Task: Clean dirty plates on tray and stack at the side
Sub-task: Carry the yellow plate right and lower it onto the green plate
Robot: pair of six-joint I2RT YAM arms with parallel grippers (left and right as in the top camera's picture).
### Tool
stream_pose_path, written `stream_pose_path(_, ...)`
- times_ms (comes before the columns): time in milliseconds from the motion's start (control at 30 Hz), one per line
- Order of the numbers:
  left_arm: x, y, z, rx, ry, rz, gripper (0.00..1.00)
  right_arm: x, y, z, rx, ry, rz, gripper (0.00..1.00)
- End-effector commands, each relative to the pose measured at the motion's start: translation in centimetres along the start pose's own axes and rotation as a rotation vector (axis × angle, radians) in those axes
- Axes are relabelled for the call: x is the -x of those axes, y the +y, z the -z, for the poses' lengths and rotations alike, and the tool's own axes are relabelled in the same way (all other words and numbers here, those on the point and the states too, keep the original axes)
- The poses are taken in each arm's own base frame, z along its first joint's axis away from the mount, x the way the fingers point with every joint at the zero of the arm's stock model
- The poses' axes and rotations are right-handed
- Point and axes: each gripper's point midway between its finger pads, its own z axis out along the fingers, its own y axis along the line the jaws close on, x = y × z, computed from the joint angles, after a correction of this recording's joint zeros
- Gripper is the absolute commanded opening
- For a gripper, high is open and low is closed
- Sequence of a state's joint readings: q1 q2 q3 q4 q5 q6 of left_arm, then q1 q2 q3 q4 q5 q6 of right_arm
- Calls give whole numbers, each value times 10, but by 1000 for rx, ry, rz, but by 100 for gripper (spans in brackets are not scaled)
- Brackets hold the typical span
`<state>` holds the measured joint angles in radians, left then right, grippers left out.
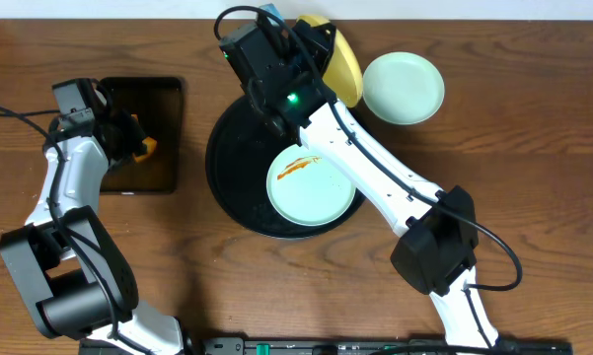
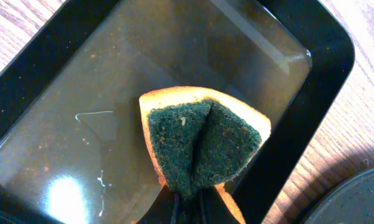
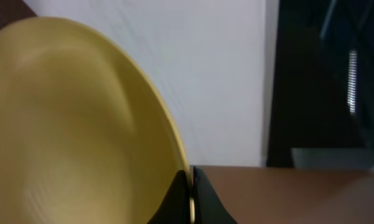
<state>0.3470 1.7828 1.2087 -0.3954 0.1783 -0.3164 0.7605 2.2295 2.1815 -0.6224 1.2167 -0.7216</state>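
Next, my right gripper should level the yellow plate (image 1: pixel 341 67), shift to the right in the overhead view and lower to release it on the second mint-green plate (image 1: pixel 405 89), which is streak-free.
A mint-green plate (image 1: pixel 312 185) with an orange-brown sauce streak lies on the round black tray (image 1: pixel 232 163). A second mint-green plate (image 1: pixel 404 88) lies on the table to the right of the tray, with no streak visible. My right gripper (image 1: pixel 316 44) (image 3: pixel 191 193) is shut on the rim of the pale yellow plate (image 1: pixel 341 67) (image 3: pixel 74 124) and holds it tilted on edge above the tray's far side. My left gripper (image 1: pixel 138 146) (image 2: pixel 193 202) is shut on an orange sponge with a green scouring face (image 2: pixel 202 140), held over the rectangular tray.
The smaller rectangular black tray (image 1: pixel 143 138) (image 2: pixel 62 112) with a glossy brownish bottom stands left of the round tray. The right arm stretches across the round tray from the front right. Bare wooden table shows at the far right and front.
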Motion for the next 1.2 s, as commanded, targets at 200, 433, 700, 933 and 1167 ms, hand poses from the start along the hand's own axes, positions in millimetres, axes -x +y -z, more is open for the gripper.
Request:
stream_pose_path(200, 0, 2, -2, 1, 7, -4, 8, -4, -18, 6, -47, 21, -86, 1)
stream_pose_path(433, 0, 2, -2, 1, 7, -4, 8, -10, 65, -6, 440, -11, -364, 1)
stream_pose_path(700, -1, 2, -2, 1, 9, -3, 8, -44, 103, -47, 1179, 249, -966, 1)
stream_pose_path(933, -1, 2, -2, 1, 8, -3, 8, -139, 67, -134, 1180, 459, -1252, 1)
stream_pose_path(1167, -1, 2, -2, 1, 8, -3, 8, -246, 98, -197, 895, 677, -1267, 1)
